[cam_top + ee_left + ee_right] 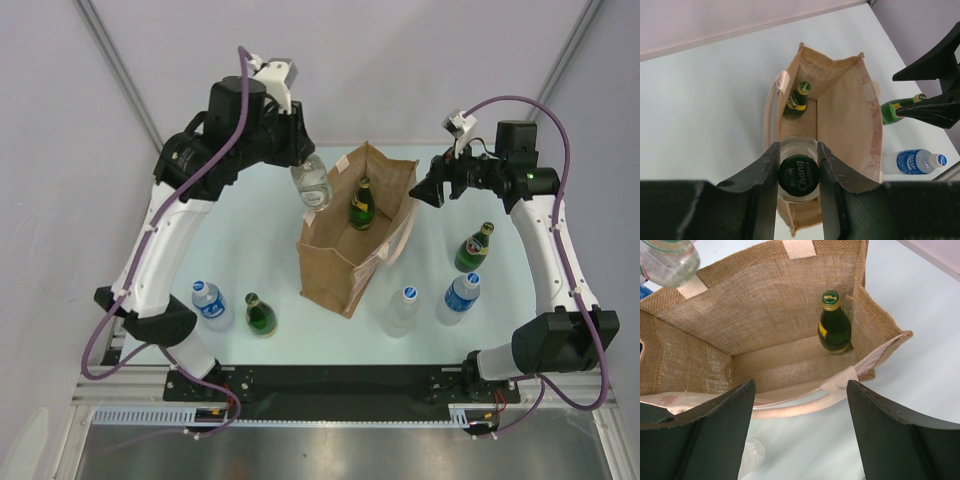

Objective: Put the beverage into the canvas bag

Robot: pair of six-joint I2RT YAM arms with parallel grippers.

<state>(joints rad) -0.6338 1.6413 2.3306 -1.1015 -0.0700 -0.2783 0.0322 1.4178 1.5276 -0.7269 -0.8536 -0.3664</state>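
The bare bottom of the canvas bag beside the green bottle (379,222) (812,111) is below the robot's left gripper and to its right in the top view, so the gripper will move over it, go down and let go.
The tan canvas bag (340,255) stands open in the middle of the table, with one green bottle (362,205) upright inside it. My left gripper (300,150) is shut on a clear soda water bottle (311,184) with a dark green cap (799,174), held above the bag's left rim. In the left wrist view the bag (845,110) lies just beyond the held bottle. My right gripper (428,188) is open and empty at the bag's right side, above its cream handle (805,407). The bag (765,315) and the green bottle (834,327) fill the right wrist view.
On the table stand a blue-labelled water bottle (209,303) and a green bottle (261,316) at front left. A clear bottle (402,310), a blue-labelled bottle (459,296) and a green bottle (474,247) stand at right of the bag.
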